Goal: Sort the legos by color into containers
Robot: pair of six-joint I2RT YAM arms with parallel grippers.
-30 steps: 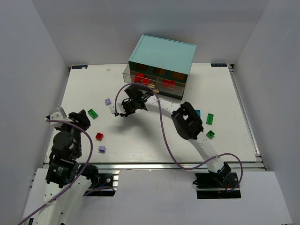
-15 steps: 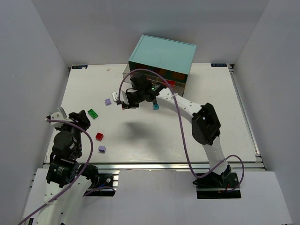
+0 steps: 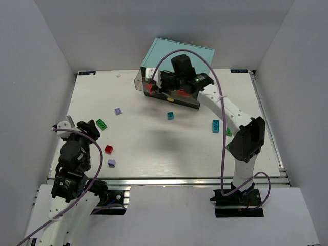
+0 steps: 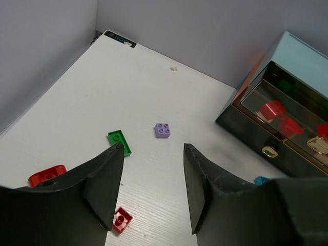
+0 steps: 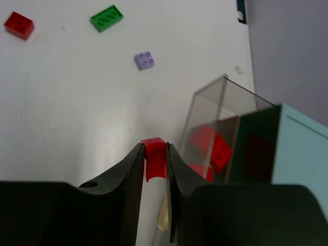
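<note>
Next I will shift my right gripper over the clear container's red legos and release its brick, since the legos lie to the gripper's right in the wrist view.
My right gripper (image 5: 154, 147) is shut on a red lego (image 5: 155, 160) and hangs beside the pulled-out clear container (image 5: 211, 110) at the left of the light-teal cabinet (image 3: 179, 59). From above, that gripper (image 3: 149, 87) is at the drawer's left end. Red legos (image 5: 212, 146) lie inside the drawer. My left gripper (image 4: 152, 148) stands open and empty above the table at the near left. Ahead of it lie a green lego (image 4: 119, 142), a lavender lego (image 4: 163, 130) and a small red lego (image 4: 122, 219).
Loose bricks lie on the white table: lavender (image 3: 118, 110), green (image 3: 101, 124), red (image 3: 108, 149), lavender (image 3: 111, 163), teal (image 3: 170, 116) and teal (image 3: 216, 126). Another green one (image 3: 228, 132) sits beside the right arm. Grey walls enclose the table.
My right arm has swung from the middle-left of the table up and back to the cabinet's open drawer, carrying the red lego. The left arm has barely moved.
</note>
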